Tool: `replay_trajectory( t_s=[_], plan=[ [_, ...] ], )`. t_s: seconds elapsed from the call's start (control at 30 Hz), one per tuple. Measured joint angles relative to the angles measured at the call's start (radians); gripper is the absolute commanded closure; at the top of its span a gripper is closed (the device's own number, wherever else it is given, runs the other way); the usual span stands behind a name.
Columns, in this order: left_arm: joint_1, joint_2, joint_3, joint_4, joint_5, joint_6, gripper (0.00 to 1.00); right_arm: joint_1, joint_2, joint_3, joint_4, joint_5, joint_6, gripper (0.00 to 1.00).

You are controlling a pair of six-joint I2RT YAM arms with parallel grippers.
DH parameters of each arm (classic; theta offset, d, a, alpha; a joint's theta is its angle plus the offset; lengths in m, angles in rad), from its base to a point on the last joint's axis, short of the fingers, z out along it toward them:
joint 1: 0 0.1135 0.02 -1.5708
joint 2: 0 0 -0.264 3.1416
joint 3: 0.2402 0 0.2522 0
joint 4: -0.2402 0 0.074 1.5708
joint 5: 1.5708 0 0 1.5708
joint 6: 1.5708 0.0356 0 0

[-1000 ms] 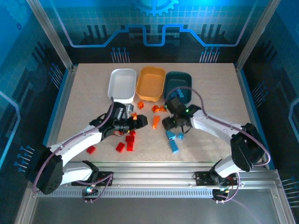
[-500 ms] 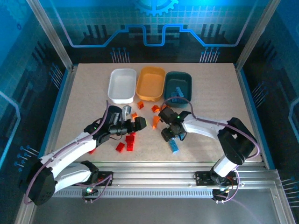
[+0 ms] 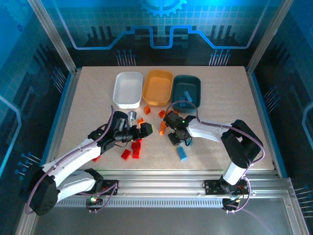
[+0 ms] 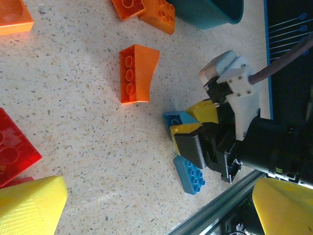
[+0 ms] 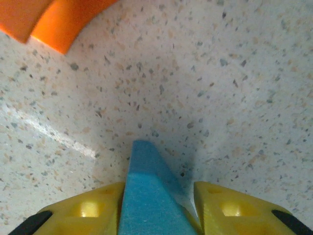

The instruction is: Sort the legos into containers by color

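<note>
My right gripper should next lift and carry the blue lego outward over the dark teal tub (image 3: 187, 88) to let go of it, since that tub is outward of the gripper.
Three containers stand at the back: a white tub (image 3: 128, 89), an orange tub (image 3: 157, 87) and a dark teal tub (image 3: 187, 88) with a blue lego (image 3: 186, 96) inside. Red legos (image 3: 136, 147) and orange legos (image 3: 163, 127) lie scattered mid-table. My right gripper (image 3: 177, 135) points down at the table, shut on a blue lego (image 5: 146, 196) that sits between its yellow fingertips (image 5: 88, 210). The left wrist view shows that same gripper (image 4: 188, 121) over the blue piece. A second blue lego (image 3: 183, 153) lies just in front of it. My left gripper (image 3: 141, 130) hovers open over the red pile, holding nothing.
In the left wrist view an orange brick (image 4: 134, 73) lies near the right gripper, and a red brick (image 4: 12, 152) sits at the left edge. One red lego (image 3: 95, 157) lies apart at the left. Metal rails (image 3: 161, 188) run along the near edge.
My right gripper has swung down and left from beside the teal tub onto the blue lego and closed on it. The left gripper has drawn back slightly and opened a little more.
</note>
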Motion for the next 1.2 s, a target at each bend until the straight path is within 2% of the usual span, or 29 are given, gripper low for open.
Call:
replay_trajectory(
  t_s=[0.23, 0.43, 0.57, 0.7, 0.83, 0.93, 1.1, 1.2],
  plan=[
    [0.007, -0.010, 0.000, -0.045, -0.086, -0.003, 0.01, -0.032, -0.013, 0.128, 0.000, 0.022, -0.008, 0.71],
    [0.080, -0.034, 0.000, -0.099, -0.130, -0.030, 0.01, -0.217, -0.018, 0.285, 0.017, 0.014, -0.016, 0.70],
    [0.116, -0.046, 0.000, -0.122, -0.135, -0.039, 0.01, -0.358, 0.099, 0.451, 0.037, 0.002, -0.019, 0.70],
    [0.126, -0.046, 0.001, -0.142, -0.135, -0.047, 0.01, -0.436, 0.276, 0.623, 0.020, -0.020, -0.027, 0.69],
    [0.135, -0.042, 0.001, -0.146, -0.135, -0.047, 0.01, -0.457, 0.428, 0.768, -0.021, -0.044, -0.040, 0.66],
    [0.137, -0.026, 0.003, -0.147, -0.131, -0.047, 0.01, -0.459, 0.499, 0.850, -0.058, -0.061, -0.053, 0.54],
    [0.137, 0.005, 0.019, -0.148, -0.121, -0.047, 0.01, -0.458, 0.527, 0.926, -0.106, -0.070, -0.073, 0.42],
    [0.137, 0.012, 0.032, -0.146, -0.113, -0.047, 0.01, -0.457, 0.518, 0.933, -0.106, -0.072, -0.080, 0.41]
  ],
)
